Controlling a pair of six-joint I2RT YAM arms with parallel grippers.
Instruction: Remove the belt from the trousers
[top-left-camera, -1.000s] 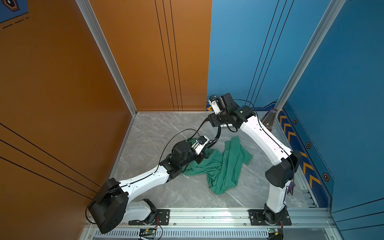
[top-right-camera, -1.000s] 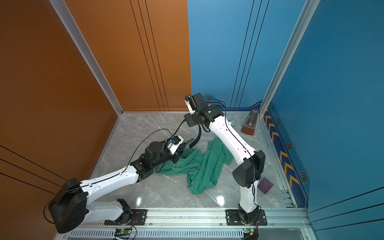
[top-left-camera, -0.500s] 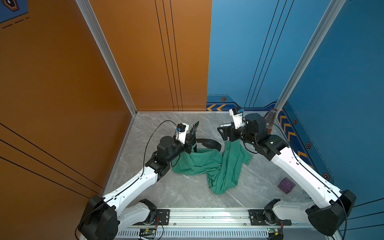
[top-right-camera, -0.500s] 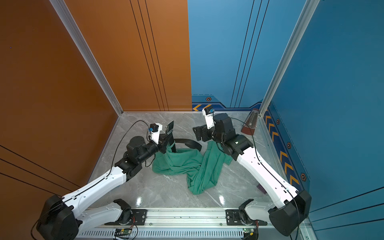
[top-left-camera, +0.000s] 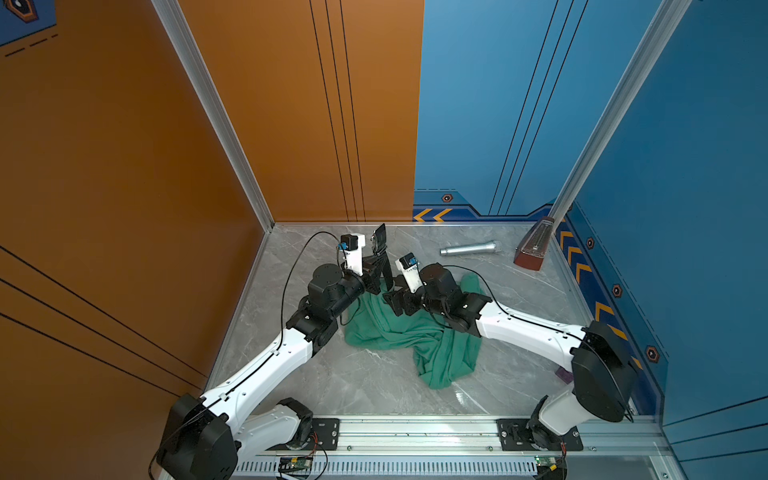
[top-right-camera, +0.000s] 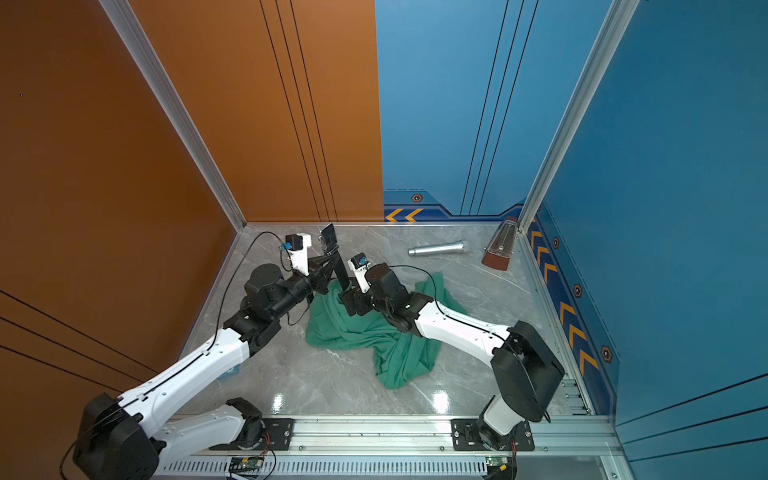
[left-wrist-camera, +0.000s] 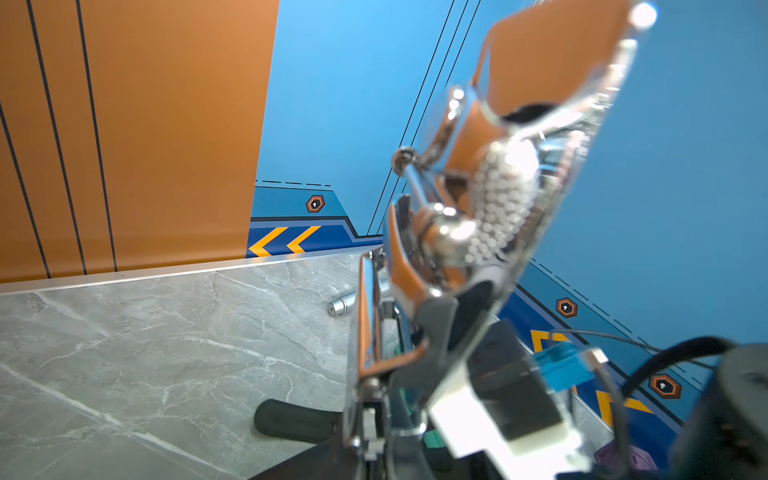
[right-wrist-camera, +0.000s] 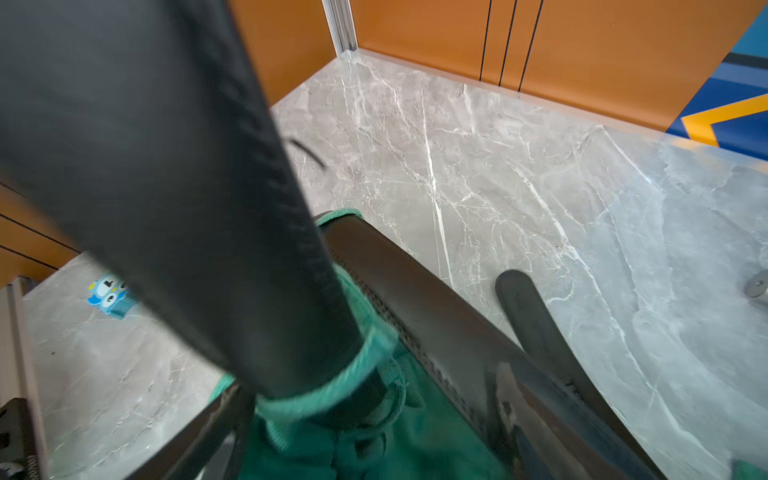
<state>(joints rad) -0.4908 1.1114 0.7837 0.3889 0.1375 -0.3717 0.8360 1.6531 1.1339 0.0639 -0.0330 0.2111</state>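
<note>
My right gripper should next move further in toward the raised waistband by the teal loop and close there, as its open fingers are still short of the cloth.
The teal-green trousers (top-left-camera: 415, 332) lie crumpled mid-floor in both top views. My left gripper (top-left-camera: 377, 259) is shut on the black belt (top-left-camera: 387, 276) just below its silvery buckle (top-left-camera: 379, 239) and holds that end up off the floor. The left wrist view shows the buckle (left-wrist-camera: 478, 208) close up and the belt's tip (left-wrist-camera: 291, 417) lying on the floor. From the right wrist view, the strap (right-wrist-camera: 187, 187) runs through a teal loop (right-wrist-camera: 332, 374) of the waistband. My right gripper (top-left-camera: 391, 299) is open, its fingers (right-wrist-camera: 199, 436) still short of the waistband cloth (right-wrist-camera: 415, 440).
A silver microphone (top-left-camera: 471, 248) and a red-brown metronome (top-left-camera: 536, 245) rest near the back wall. A small purple thing (top-left-camera: 564, 376) sits by the right arm's base. A blue owl figure (right-wrist-camera: 109, 293) stands near the left wall. Orange and blue walls enclose the marble floor (top-left-camera: 374, 386).
My left gripper has lifted the buckle end off the trousers and back. My right arm has come down from the back and moved left to the waistband, beside the belt.
</note>
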